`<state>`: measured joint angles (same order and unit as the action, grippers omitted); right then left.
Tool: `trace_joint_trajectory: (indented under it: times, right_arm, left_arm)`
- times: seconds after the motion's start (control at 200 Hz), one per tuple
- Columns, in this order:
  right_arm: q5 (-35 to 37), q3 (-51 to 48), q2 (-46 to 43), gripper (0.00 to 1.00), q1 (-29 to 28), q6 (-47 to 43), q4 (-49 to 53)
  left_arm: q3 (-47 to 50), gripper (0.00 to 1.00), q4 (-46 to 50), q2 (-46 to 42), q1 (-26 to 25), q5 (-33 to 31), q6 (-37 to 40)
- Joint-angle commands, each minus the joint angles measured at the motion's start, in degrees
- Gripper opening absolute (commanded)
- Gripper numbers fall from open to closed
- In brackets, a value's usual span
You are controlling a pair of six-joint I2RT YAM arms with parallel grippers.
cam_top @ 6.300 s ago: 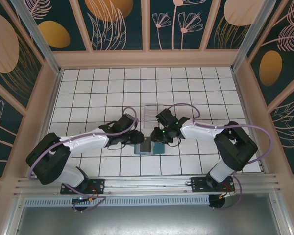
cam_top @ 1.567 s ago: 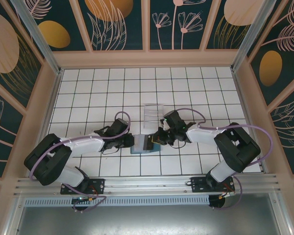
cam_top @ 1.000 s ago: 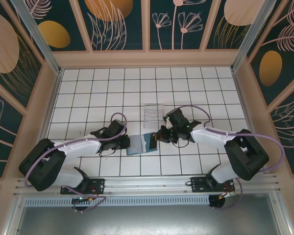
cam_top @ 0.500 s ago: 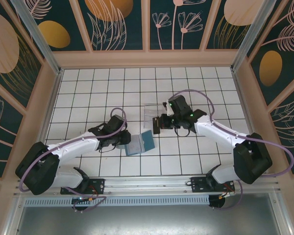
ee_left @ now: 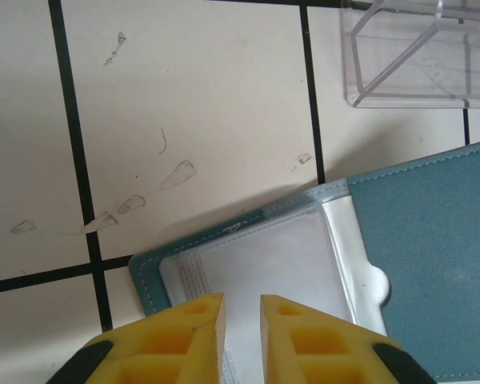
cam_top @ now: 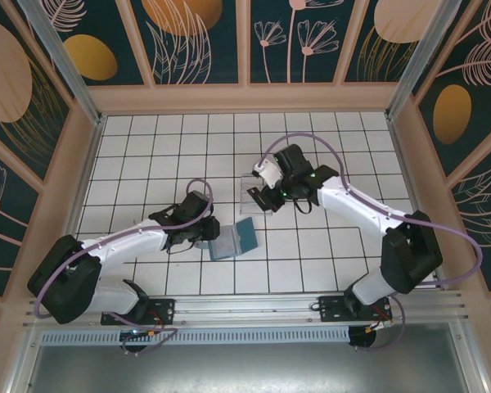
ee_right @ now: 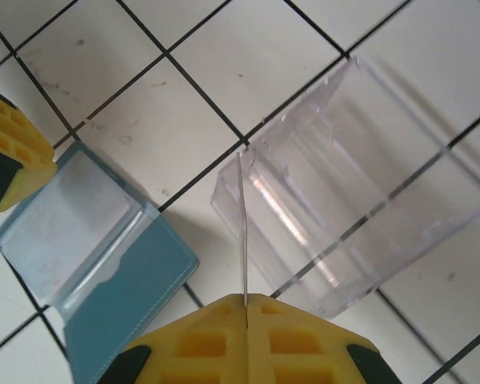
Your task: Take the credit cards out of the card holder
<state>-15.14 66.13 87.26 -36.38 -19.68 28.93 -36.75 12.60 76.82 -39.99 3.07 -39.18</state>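
Observation:
The clear tray's far section (ee_right: 388, 152) lies outward of and below the right gripper's fingers, so the right gripper will next turn, move outward, bring the card down and then release it.
The teal-blue card holder (cam_top: 244, 236) lies open on the tiles, its clear sleeves (ee_left: 288, 256) facing up. My left gripper (cam_top: 206, 237) is at the holder's left end. Its yellow fingertips (ee_left: 242, 300) stand a narrow gap apart over the sleeve, with nothing pinched between them. My right gripper (cam_top: 260, 195) is farther back, above the clear tray. It is shut on a thin credit card (ee_right: 242, 232), seen edge-on, whose far end hangs over the tray's near wall. The holder (ee_right: 120, 296) lies below and left of that card.
A clear plastic tray (cam_top: 247, 190) stands on the tiles just beyond the holder; it also appears at the top right of the left wrist view (ee_left: 416, 56) and under the card (ee_right: 360, 208). Wooden walls ring the tiled floor (cam_top: 147, 155).
My right gripper has pulled the card away from the holder and carried it back over the clear tray. The left gripper stayed at the holder, which slid slightly left.

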Motion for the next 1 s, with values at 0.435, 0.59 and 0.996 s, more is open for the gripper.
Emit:
trace_joint_trajectory:
  times: [0.435,0.59,0.996]
  right_arm:
    - [6.99,21.31,13.98,0.0,-1.15,-33.09,21.61]
    - [9.81,25.21,16.11,0.0,-0.55,-36.05,22.62]
    - [12.78,42.52,29.26,0.0,0.34,-40.67,29.61]
  left_arm:
    - [3.11,0.23,-1.09,-4.08,0.38,-0.16,1.44]
    - [2.4,0.23,-0.94,-3.23,0.39,-0.2,2.06]
    - [2.66,0.23,-0.67,-3.07,0.41,-0.91,2.29]
